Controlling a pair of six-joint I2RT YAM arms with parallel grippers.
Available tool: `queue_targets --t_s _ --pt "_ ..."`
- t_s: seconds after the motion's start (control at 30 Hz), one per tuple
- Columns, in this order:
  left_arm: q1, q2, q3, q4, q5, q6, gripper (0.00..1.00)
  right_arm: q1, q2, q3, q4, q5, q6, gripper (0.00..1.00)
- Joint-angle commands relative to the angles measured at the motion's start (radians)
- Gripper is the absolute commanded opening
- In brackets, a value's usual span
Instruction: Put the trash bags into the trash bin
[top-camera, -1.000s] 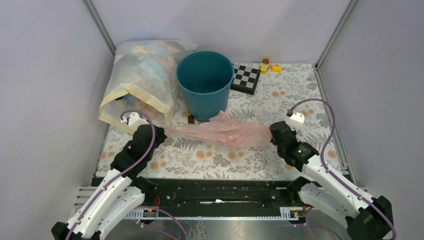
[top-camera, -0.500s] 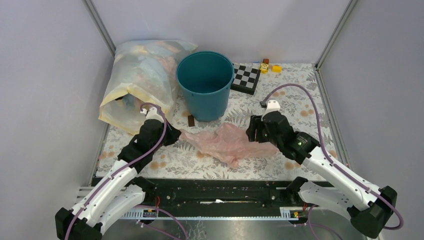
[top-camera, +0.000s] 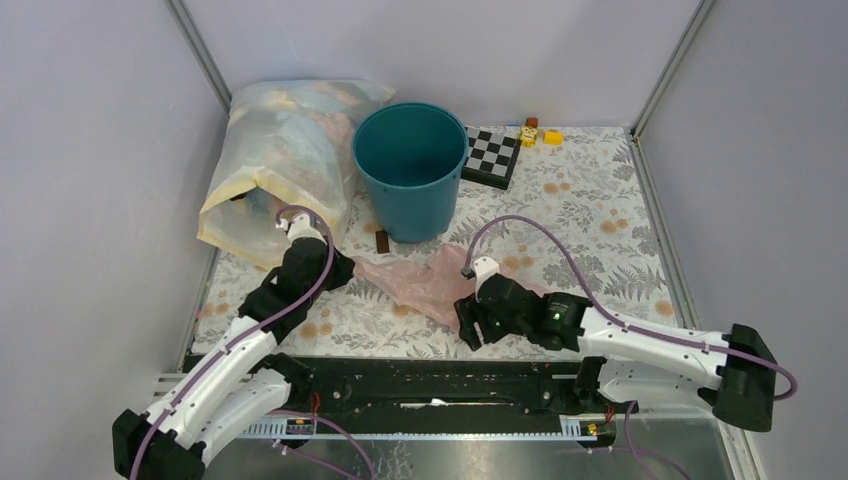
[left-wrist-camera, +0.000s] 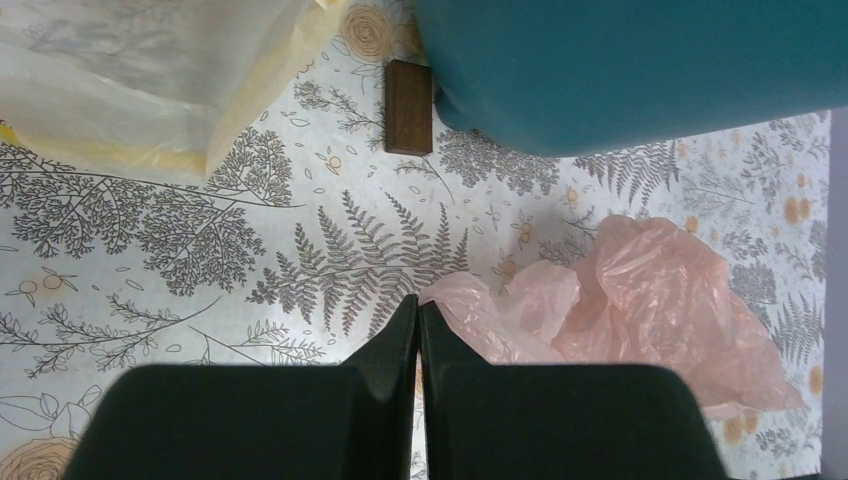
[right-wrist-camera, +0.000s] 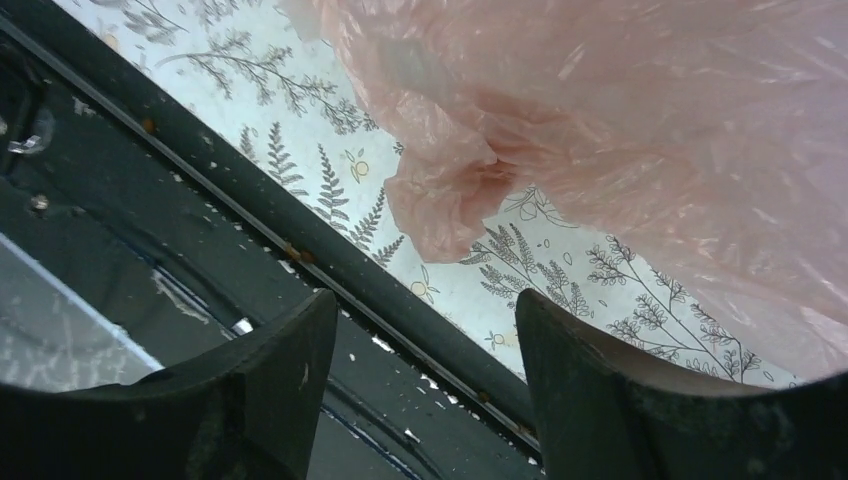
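Observation:
My right gripper will next go down toward the bag and bring its open fingers around that tuft, because the puckered near tip (top-camera: 453, 318) (right-wrist-camera: 440, 222) sticks out from the wide film toward them.
The trash bag (top-camera: 430, 280) is a crumpled pale pink film lying on the floral mat in front of the teal trash bin (top-camera: 410, 170). My left gripper (top-camera: 345, 268) is at the bag's left end, shut with a corner of the film pinched at its tips (left-wrist-camera: 418, 305). From there the bag (left-wrist-camera: 650, 300) spreads right, with the bin's wall (left-wrist-camera: 620, 70) above it. My right gripper (top-camera: 472, 325) hovers low at the bag's near edge, over the mat's front border. It is open (right-wrist-camera: 425, 300) with nothing between the fingers. The bag (right-wrist-camera: 620, 120) lies just beyond them.
A big clear yellowish sack (top-camera: 280, 160) stuffed with bags lies left of the bin. A small brown block (top-camera: 382, 241) sits by the bin's foot. A checkerboard (top-camera: 492, 155) and small toys (top-camera: 552, 137) are at the back right. A black rail (right-wrist-camera: 250, 200) borders the mat's near edge.
The right gripper has let go of the bag, opened and swung left toward the near edge. The left gripper moved slightly right. The bag, stretched between both grippers before, now lies slack and crumpled.

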Motion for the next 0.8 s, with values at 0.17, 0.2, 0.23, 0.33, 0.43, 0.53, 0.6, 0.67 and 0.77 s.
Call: queue_targets --t_s 0.17,0.2,0.23,0.33,0.43,0.53,0.6,0.67,0.77 --pt "0.005 0.066 -0.016 0.050 -0.048 -0.024 0.00 0.072 0.220 0.015 0.145 0.251 0.043 0.78" --pt "0.006 0.071 -0.021 0.056 -0.053 -0.024 0.00 0.073 0.248 0.024 0.154 0.275 0.041 0.77" --pt "0.005 0.075 -0.027 0.065 -0.057 -0.024 0.00 0.073 0.274 0.034 0.159 0.296 0.042 0.74" --pt "0.006 0.099 -0.038 0.084 -0.079 -0.030 0.00 0.075 0.350 0.071 0.159 0.280 0.032 0.53" --pt "0.005 0.143 -0.042 0.098 -0.105 -0.050 0.00 0.089 0.354 0.095 0.150 0.251 0.036 0.18" --pt "0.005 0.192 -0.044 0.101 -0.106 -0.077 0.00 0.091 0.269 0.108 0.140 0.193 0.027 0.03" --pt "0.005 0.222 -0.053 0.111 -0.117 -0.090 0.00 0.091 0.194 0.128 0.120 0.164 0.022 0.00" --pt "0.005 0.243 -0.060 0.109 -0.141 -0.102 0.00 0.091 0.123 0.162 0.083 0.161 0.019 0.00" --pt "0.006 0.248 -0.069 0.093 -0.184 -0.120 0.00 0.091 0.036 0.221 -0.007 0.253 0.029 0.00"
